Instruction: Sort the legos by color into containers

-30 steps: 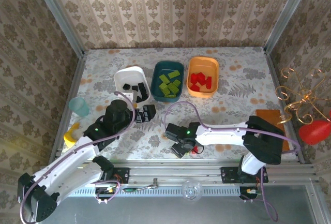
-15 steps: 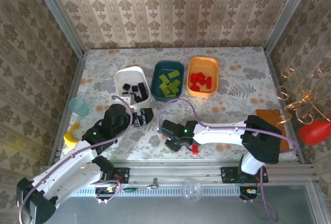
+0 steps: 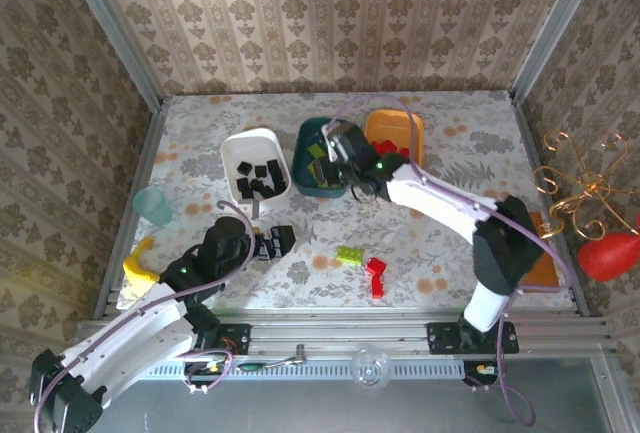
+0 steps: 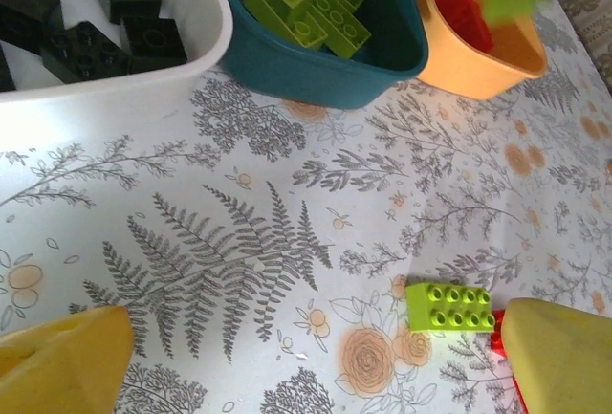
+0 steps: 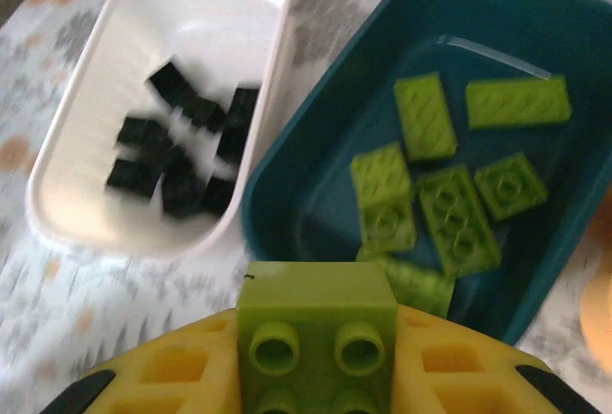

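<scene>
My right gripper moves the lime-green brick outward and down over the green bricks in the dark teal tray to release it next, since their colors match.
My right gripper (image 3: 337,149) hangs over the dark teal tray (image 3: 303,143), shut on a lime-green brick (image 5: 316,328) that sits between its yellow fingers (image 5: 459,376). Several green bricks (image 5: 440,194) lie in the teal tray (image 5: 316,185). The white tray (image 3: 250,136) holds black bricks (image 5: 182,156), and the orange tray (image 3: 395,115) holds red ones. A loose lime-green brick (image 3: 349,254) and two red bricks (image 3: 376,273) lie on the table in front. My left gripper (image 3: 281,241) stands open low over the table, just left of that green brick (image 4: 449,306).
A pale-teal cup (image 3: 154,205) and a yellow object (image 3: 135,265) sit at the table's left edge. A brown board (image 3: 543,263) lies at the right edge, partly under the right arm. Wallpapered walls close in the back and sides.
My right gripper shut on a lime-green brick near the front of the table and carried it back to above the teal tray. The left gripper drew back slightly, still open.
</scene>
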Available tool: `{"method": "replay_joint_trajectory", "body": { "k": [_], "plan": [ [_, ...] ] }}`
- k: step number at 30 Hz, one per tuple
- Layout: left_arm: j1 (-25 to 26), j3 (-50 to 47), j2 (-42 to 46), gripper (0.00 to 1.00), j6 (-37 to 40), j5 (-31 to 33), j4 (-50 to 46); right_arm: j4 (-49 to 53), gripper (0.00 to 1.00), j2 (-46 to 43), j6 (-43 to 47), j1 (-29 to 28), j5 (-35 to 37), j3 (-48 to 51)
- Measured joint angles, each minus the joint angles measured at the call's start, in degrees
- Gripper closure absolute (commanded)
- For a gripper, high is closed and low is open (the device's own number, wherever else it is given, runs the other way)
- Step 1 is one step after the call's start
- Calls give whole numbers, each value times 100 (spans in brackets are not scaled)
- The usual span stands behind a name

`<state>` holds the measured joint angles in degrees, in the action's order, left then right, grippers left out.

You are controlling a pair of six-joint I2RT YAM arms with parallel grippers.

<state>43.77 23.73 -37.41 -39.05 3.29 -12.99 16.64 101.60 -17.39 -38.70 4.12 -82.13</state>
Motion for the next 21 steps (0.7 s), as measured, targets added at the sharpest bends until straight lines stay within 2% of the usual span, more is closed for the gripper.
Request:
{"method": "replay_joint_trajectory", "body": {
  "k": [3, 6, 8, 10, 11, 17, 21],
  "plan": [
    [166, -9, -52, 0, -42, 22, -4, 162, 75, 901, -114, 225, 17, -933],
    [339, -17, -225, 0, -87, 50, 7, 409, 69, 1644, -262, 358, 44, -1679],
    [422, -66, -328, 0, -127, 55, 57, 575, 57, 1991, -372, 424, 55, -2022],
    [459, -153, -420, 0, -151, 35, 140, 748, 40, 2267, -494, 485, 42, -2321],
    [459, -197, -463, 0, -153, 15, 186, 809, 36, 2363, -529, 509, 28, -2448],
    [459, -260, -772, 0, -127, -227, 442, 920, 29, 2385, -575, 555, -52, -2750],
    [459, -216, -1204, 1, 11, -485, 579, 621, 27, 1740, -673, 538, -162, -1869]
  ]
}}
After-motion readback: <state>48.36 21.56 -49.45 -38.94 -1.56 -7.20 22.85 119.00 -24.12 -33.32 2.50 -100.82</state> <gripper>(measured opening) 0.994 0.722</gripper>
